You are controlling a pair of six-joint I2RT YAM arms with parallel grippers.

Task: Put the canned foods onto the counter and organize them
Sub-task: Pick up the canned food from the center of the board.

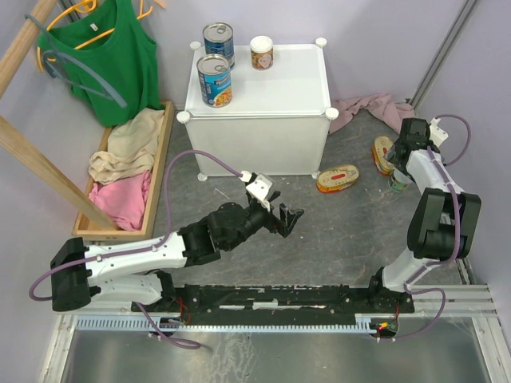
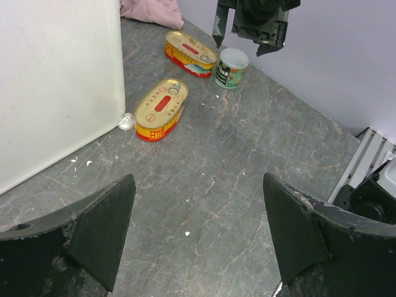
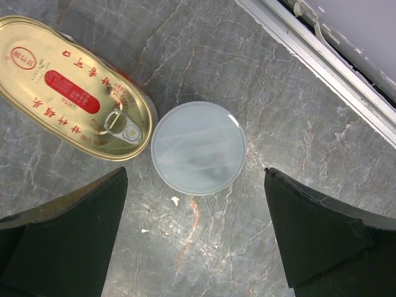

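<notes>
The small white-topped can is right below my right gripper, and the can's lid is still below the tips of the open fingers. My right gripper will move down next and close around the can.
The white counter holds two tall blue-label cans and a small white-topped can. On the grey table, one gold oval tin lies by the counter's front right corner and a second lies further right. My right gripper is open and hovers straight above another small white-topped can, next to that second tin. My left gripper is open and empty over bare table. Its view shows both tins and the small can.
A wooden tray of folded clothes stands left of the counter, with a green top hanging above it. A pink cloth lies behind the right tins. A metal rail runs close beside the small can.
</notes>
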